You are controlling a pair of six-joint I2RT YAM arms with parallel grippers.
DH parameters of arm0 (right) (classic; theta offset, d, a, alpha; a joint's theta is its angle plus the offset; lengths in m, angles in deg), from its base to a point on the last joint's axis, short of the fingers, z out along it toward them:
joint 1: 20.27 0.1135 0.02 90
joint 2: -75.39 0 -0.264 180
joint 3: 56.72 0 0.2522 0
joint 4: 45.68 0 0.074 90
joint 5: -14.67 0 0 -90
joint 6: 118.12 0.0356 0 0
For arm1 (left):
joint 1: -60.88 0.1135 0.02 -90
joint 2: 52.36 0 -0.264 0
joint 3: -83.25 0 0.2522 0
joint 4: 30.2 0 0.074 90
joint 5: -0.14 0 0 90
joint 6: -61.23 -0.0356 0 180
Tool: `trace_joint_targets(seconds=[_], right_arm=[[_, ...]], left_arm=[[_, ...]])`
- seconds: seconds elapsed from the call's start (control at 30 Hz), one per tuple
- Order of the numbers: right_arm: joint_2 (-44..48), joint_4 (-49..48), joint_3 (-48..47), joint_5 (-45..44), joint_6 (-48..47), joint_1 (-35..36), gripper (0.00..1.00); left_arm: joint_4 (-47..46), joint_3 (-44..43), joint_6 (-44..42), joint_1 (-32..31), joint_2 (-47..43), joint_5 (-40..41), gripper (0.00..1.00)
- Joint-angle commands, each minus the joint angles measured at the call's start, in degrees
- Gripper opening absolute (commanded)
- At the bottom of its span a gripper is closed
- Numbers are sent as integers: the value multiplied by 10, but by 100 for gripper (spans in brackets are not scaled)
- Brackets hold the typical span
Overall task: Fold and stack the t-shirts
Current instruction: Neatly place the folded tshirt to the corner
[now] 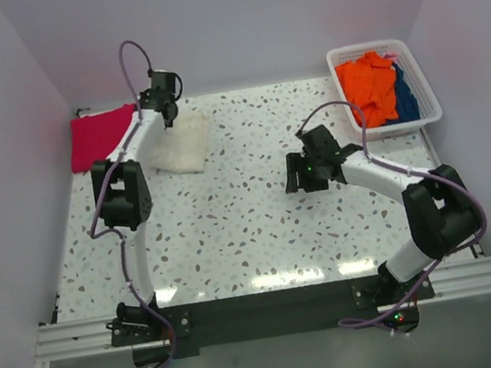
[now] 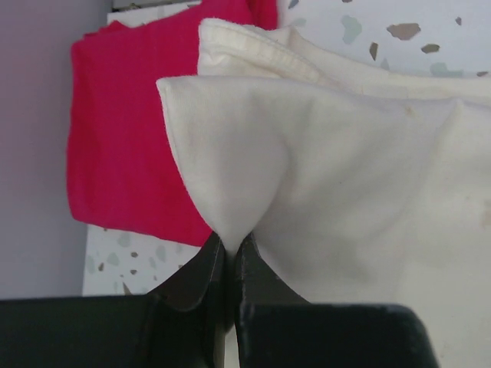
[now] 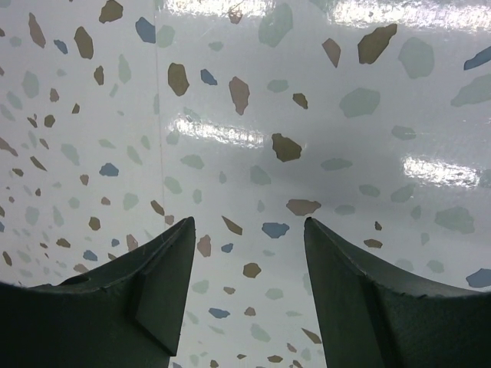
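My left gripper carries the cream t-shirt up, left in the top view, and down onto the crimson-pink t-shirt (image 1: 100,137) (image 2: 140,146) next. It then releases it, since the crimson-pink one lies folded already.
A folded cream-white t-shirt (image 1: 181,144) lies at the back left of the table, and the folded crimson-pink t-shirt (image 1: 100,137) lies just left of it by the wall. My left gripper (image 1: 167,112) is shut on the cream shirt's back left edge. In the left wrist view the cloth (image 2: 360,176) rises in a pinched peak from the left gripper (image 2: 230,244), with the pink shirt (image 2: 123,146) behind it. My right gripper (image 1: 304,173) hovers open over bare table at the middle right; in its wrist view the right gripper (image 3: 249,230) has nothing between the fingers.
A white basket (image 1: 427,80) at the back right holds orange (image 1: 372,85) and blue (image 1: 406,98) clothes. Light grey walls close in the table on the left, back and right. An aluminium rail (image 1: 265,310) carries both arm bases at the near edge.
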Motion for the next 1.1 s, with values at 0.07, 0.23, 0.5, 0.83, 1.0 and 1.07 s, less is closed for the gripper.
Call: trace_joint_targets(seconds=[0.07, 0.23, 0.5, 0.83, 1.0, 1.07], right_arm=[[30, 17, 3, -14, -8, 6, 62], [23, 24, -7, -14, -11, 6, 62], [7, 36, -32, -21, -12, 11, 62], [-1, 42, -47, -34, -2, 29, 62], [-2, 46, -52, -40, 0, 34, 62], [-2, 46, -53, -42, 0, 35, 62]], left_arm=[[-58, -73, -104, 31, 12, 51, 0], [-67, -131, -142, 50, 31, 46, 0], [-119, -151, -203, 63, 28, 49, 0], [-127, -164, -215, 71, 9, 17, 0], [-122, -167, -214, 76, -1, 0, 0], [-120, -165, -210, 76, -8, -10, 0]])
